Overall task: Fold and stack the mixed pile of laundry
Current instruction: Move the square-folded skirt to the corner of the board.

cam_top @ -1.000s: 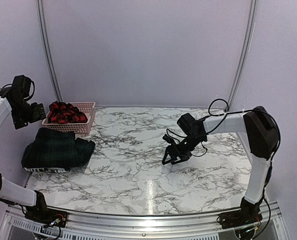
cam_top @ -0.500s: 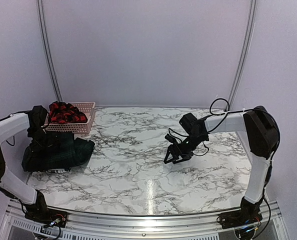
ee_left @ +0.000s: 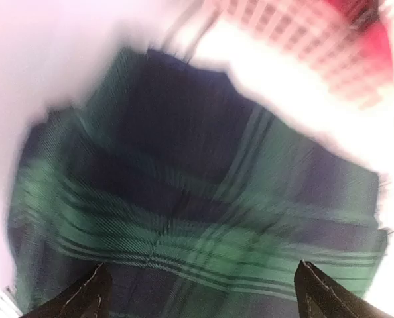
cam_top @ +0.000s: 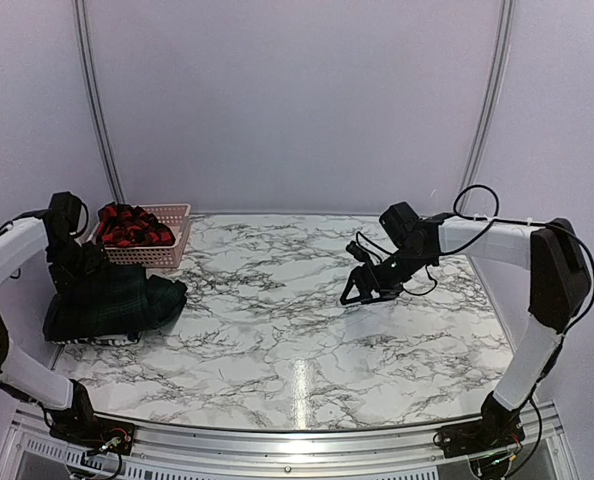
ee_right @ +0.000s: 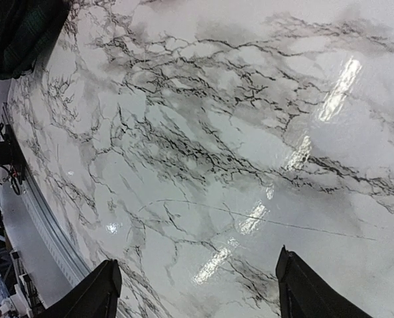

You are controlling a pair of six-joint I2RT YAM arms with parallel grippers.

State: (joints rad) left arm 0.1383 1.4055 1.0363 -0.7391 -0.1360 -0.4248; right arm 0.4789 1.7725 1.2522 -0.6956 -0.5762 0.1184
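The red-and-black checked shirt (cam_top: 129,225) still lies crumpled, so I should next move my left gripper outward from the folded plaid garment (cam_top: 107,300), over the basket and down onto that shirt.
A folded dark green plaid garment (cam_top: 107,300) lies at the table's left edge, with a striped hem (cam_top: 97,339) showing under it. It fills the blurred left wrist view (ee_left: 197,199). My left gripper (cam_top: 77,265) hovers just above its far end, open and empty (ee_left: 203,295). A red-and-black checked shirt (cam_top: 129,225) sits in the pink basket (cam_top: 167,256). My right gripper (cam_top: 362,290) is open and empty above bare marble right of centre (ee_right: 197,271). The plaid garment also shows in the top left corner of the right wrist view (ee_right: 18,33).
The pink lattice basket stands at the back left, just behind the plaid pile. The marble table (cam_top: 297,330) has a metal rail along its near edge (cam_top: 277,440). Lilac walls close in the back and both sides.
My left arm swung down from beside the wall to just over the plaid pile. My right gripper moved a little to the right and farther back, still open.
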